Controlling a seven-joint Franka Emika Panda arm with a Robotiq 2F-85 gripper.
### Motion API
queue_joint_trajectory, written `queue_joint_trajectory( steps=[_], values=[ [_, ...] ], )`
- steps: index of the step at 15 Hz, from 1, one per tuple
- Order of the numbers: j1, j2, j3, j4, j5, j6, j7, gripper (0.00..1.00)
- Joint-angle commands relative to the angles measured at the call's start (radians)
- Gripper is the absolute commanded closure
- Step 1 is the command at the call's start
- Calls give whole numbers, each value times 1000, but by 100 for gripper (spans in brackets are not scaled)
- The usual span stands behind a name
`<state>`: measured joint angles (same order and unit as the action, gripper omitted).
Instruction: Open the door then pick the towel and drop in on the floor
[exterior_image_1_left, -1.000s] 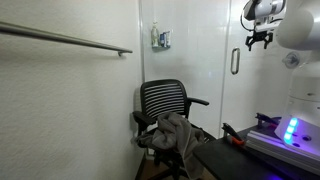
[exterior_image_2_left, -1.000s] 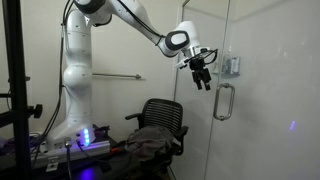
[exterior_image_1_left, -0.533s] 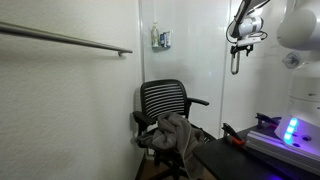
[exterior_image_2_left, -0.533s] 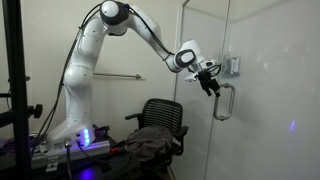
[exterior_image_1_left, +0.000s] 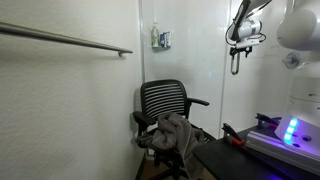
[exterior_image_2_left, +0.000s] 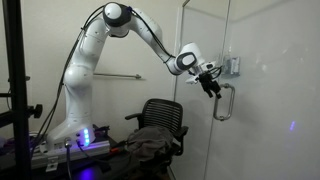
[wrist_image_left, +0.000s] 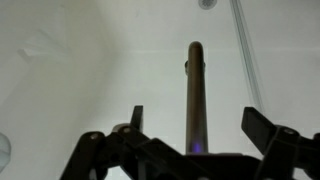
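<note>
The upper part of the dark handle (wrist_image_left: 196, 103) is between the gripper's open fingers and slightly below, so the gripper should go down a little next and close around it.
The glass door (exterior_image_2_left: 270, 90) has a dark vertical handle (exterior_image_2_left: 224, 102), also seen in an exterior view (exterior_image_1_left: 235, 62) and in the wrist view (wrist_image_left: 195, 95). My gripper (wrist_image_left: 195, 120) is open, its two fingers on either side of the handle, not closed on it. It shows at the top of the handle in both exterior views (exterior_image_2_left: 212, 84) (exterior_image_1_left: 243, 44). A grey-green towel (exterior_image_1_left: 176, 134) lies draped over the seat of a black office chair (exterior_image_1_left: 163, 102); it also shows in an exterior view (exterior_image_2_left: 150, 142).
A metal rail (exterior_image_1_left: 65, 40) runs along the white wall. A small dispenser (exterior_image_1_left: 160, 39) hangs on the back wall. The robot base with a blue light (exterior_image_2_left: 85, 138) stands beside the chair. A dark table (exterior_image_1_left: 235, 160) is in front.
The gripper moved from away from the door to the handle a second ago. In the last half second it has barely moved.
</note>
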<state>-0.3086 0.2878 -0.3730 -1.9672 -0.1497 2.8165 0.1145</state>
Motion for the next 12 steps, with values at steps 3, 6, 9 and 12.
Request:
queue_joint_trajectory(
  steps=[3, 6, 9, 12],
  values=[
    [47, 81, -58, -3, -43, 128, 157, 0],
    [83, 118, -96, -1, -86, 189, 226, 34],
    [127, 145, -146, -4, -125, 246, 273, 55],
    [176, 166, -214, -5, -153, 286, 306, 76]
  ],
)
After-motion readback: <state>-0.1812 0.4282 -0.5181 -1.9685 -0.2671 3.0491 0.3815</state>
